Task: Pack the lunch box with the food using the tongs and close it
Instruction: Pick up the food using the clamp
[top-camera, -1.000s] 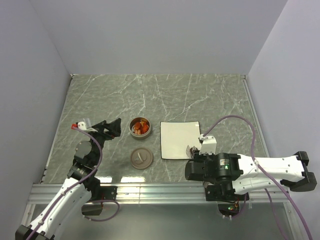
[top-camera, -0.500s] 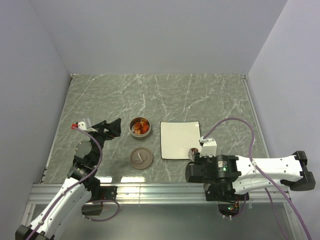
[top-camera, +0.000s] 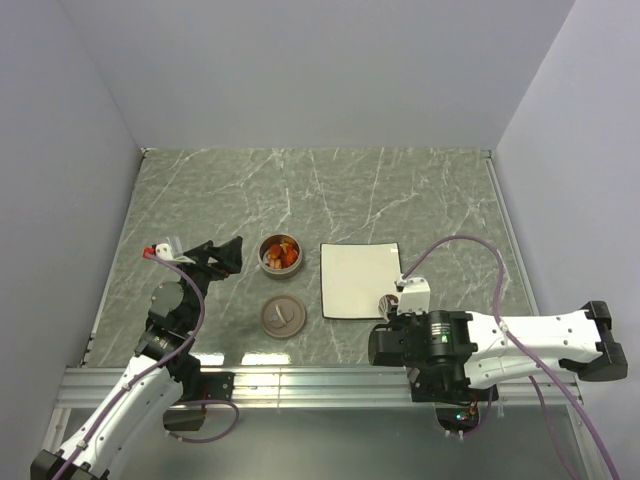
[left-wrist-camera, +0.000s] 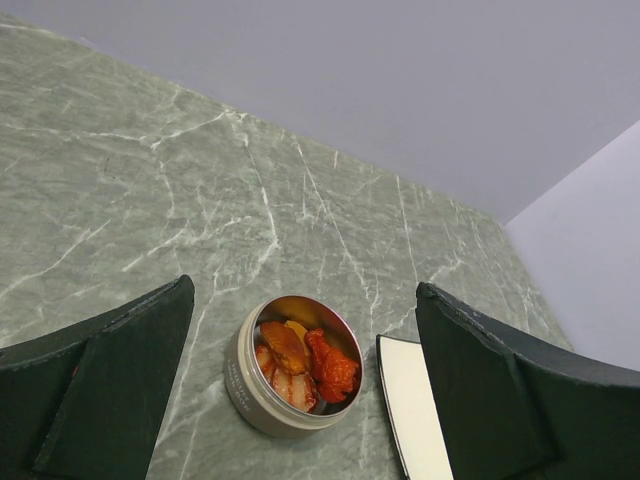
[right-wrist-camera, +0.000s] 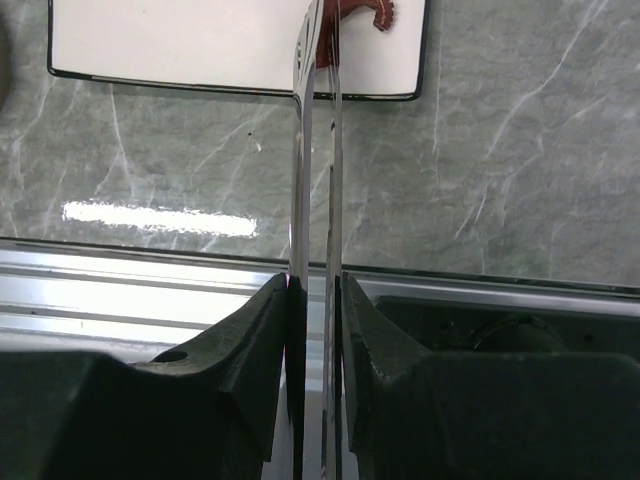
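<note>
The robot's right gripper will next swing the tongs over the lunch box (top-camera: 280, 254) to let go of food, since the lunch box is outward and to the gripper's left in the top view.
The round silver lunch box (top-camera: 280, 254) stands open left of centre, with several orange and red pieces of food (left-wrist-camera: 308, 360) in it. Its brownish-grey lid (top-camera: 281, 316) lies flat just in front of it. My left gripper (top-camera: 226, 255) hovers open to the left of the tin (left-wrist-camera: 290, 372), with nothing between its fingers. My right gripper (right-wrist-camera: 315, 285) is shut on the tongs (right-wrist-camera: 314, 150), whose two arms are squeezed close together. The tong tips reach the plate's near edge beside a dark red piece of food (right-wrist-camera: 377, 12). I cannot tell whether the tips grip it.
A white square plate (top-camera: 360, 280) with a dark rim lies right of the tin, its near edge (right-wrist-camera: 200, 40) in the right wrist view. An aluminium rail (top-camera: 300, 380) runs along the table's near edge. Grey walls stand at the left, back and right.
My right gripper has squeezed tighter on the tongs, bringing their arms together, and has drawn slightly back toward the near edge. The left arm has not moved.
</note>
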